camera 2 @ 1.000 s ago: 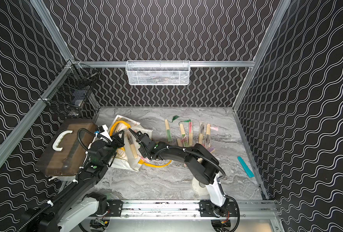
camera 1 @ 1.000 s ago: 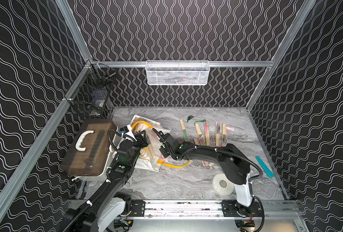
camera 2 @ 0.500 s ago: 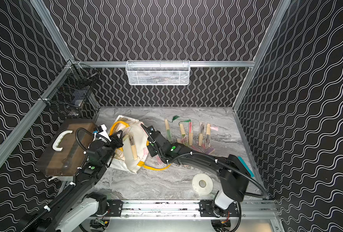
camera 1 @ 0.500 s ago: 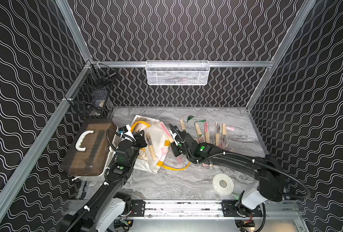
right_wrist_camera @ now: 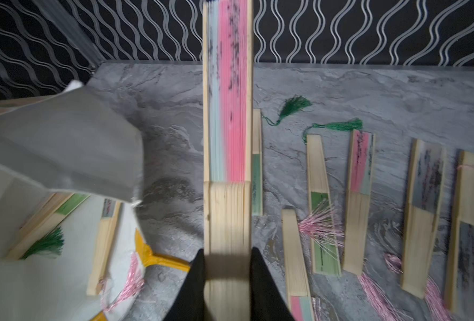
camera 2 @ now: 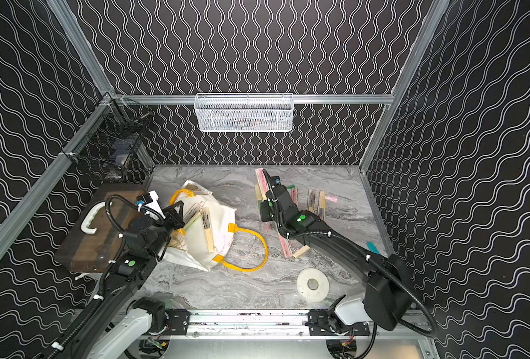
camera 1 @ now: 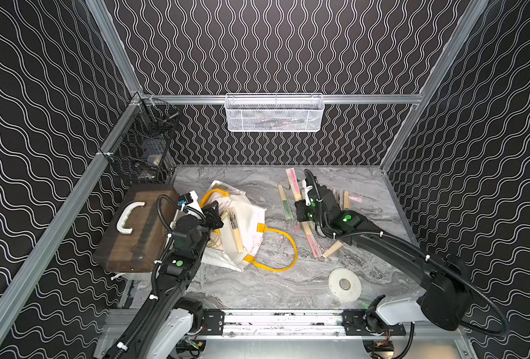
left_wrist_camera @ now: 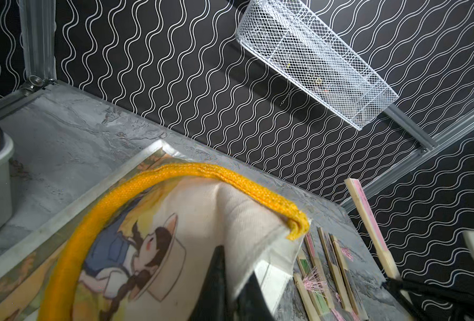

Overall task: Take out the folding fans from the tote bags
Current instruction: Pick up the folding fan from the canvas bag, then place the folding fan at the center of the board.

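Note:
Bare tabletop between bag and green fan [right_wrist_camera: 171, 163] lies below my right gripper. My right gripper needs to move toward the bag and down and let go of the pink folding fan [right_wrist_camera: 230, 111] there.
A white tote bag [camera 1: 251, 227] with yellow handles [camera 1: 284, 248] lies crumpled at the left middle of the table in both top views. The bag has a brownish print [camera 1: 226, 186] on one side. My left gripper [left_wrist_camera: 236, 266] is shut on the canvas edge of the tote bag [left_wrist_camera: 202, 211] and holds it up. Folding fans [right_wrist_camera: 105, 230] lie inside the bag's mouth. My right gripper [right_wrist_camera: 227, 258] is shut on a pink folding fan [right_wrist_camera: 230, 111] by its bamboo end, above the table right of the bag. Several more folding fans [right_wrist_camera: 358, 200] lie in a row beside it.
A brown-lidded box [camera 1: 136, 227] with a white handle stands left of the bag, against my left arm. A white tape roll [camera 1: 344, 284] lies front right, a teal bar [camera 2: 374, 248] at the right edge. A white mesh basket [camera 1: 273, 113] and a black wire basket [camera 1: 145, 149] hang on the walls.
My right gripper has drawn the pink fan out of the bag and carried it right and back, over the row of fans. The left gripper has kept its hold on the bag.

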`<state>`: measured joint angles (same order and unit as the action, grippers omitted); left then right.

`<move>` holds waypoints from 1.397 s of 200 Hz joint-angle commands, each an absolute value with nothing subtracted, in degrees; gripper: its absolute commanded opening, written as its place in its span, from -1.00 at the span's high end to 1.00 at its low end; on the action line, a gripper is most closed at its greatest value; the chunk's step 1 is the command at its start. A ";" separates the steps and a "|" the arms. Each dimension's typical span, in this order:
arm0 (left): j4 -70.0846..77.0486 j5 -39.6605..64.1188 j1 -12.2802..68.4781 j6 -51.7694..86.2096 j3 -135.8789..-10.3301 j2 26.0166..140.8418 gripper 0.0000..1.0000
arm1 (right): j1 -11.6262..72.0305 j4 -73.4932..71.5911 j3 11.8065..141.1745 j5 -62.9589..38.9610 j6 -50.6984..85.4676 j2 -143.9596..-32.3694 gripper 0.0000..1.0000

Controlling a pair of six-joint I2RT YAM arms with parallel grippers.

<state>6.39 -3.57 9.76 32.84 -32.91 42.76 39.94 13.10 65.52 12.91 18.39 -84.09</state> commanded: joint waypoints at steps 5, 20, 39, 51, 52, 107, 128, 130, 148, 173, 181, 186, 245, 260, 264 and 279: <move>3.96 -2.62 9.74 30.22 -35.94 41.21 1.00 | 39.25 13.97 72.01 10.42 16.44 -91.86 0.69; 1.11 -1.90 9.70 29.69 -37.18 39.92 1.00 | 39.22 14.32 76.49 9.95 15.74 -97.69 0.69; -2.37 -1.68 9.72 28.73 -38.67 38.48 1.00 | 38.95 13.21 80.95 8.53 15.86 -104.59 0.69; -3.91 -1.74 9.67 27.98 -39.29 37.97 1.00 | 38.77 14.14 84.37 7.01 16.57 -108.87 0.69; -4.02 -1.70 9.67 27.92 -39.33 37.92 1.00 | 38.76 14.28 84.68 6.93 16.63 -109.24 0.69; -4.24 -2.03 9.69 27.40 -37.53 35.89 1.00 | 38.59 15.64 93.31 0.19 20.37 -123.87 0.66; -2.59 -1.05 9.67 27.73 -35.74 35.03 1.00 | 38.50 16.73 95.67 0.99 20.57 -127.88 0.61; -2.45 -0.94 9.73 27.72 -35.57 35.06 1.00 | 38.50 16.84 95.88 1.11 20.63 -128.23 0.61; -0.70 0.29 9.67 27.60 -34.34 34.49 1.00 | 38.50 17.57 97.59 1.07 20.73 -130.94 0.52; 0.92 0.40 9.74 27.43 -33.31 33.82 1.00 | 38.28 18.16 99.58 0.70 20.74 -133.68 0.26; 0.88 0.32 9.68 27.34 -33.22 33.77 1.00 | 38.15 18.68 100.28 0.73 20.79 -134.15 0.13; 0.79 0.21 9.68 27.27 -33.29 33.85 1.00 | 38.03 19.22 100.62 0.62 20.76 -134.25 0.07; 2.75 0.35 9.70 28.65 -32.61 36.99 1.00 | 37.79 17.23 89.30 3.46 22.24 -116.37 -0.24; 3.62 0.31 9.70 29.22 -32.61 38.08 1.00 | 38.06 17.36 85.28 5.74 23.16 -109.07 -0.24; 3.88 0.39 9.70 29.31 -32.56 38.41 1.00 | 38.14 17.32 84.12 6.23 23.46 -107.39 -0.24; 4.22 0.57 9.70 29.66 -32.91 39.82 1.00 | 39.64 16.24 78.88 8.39 24.13 -100.98 -0.22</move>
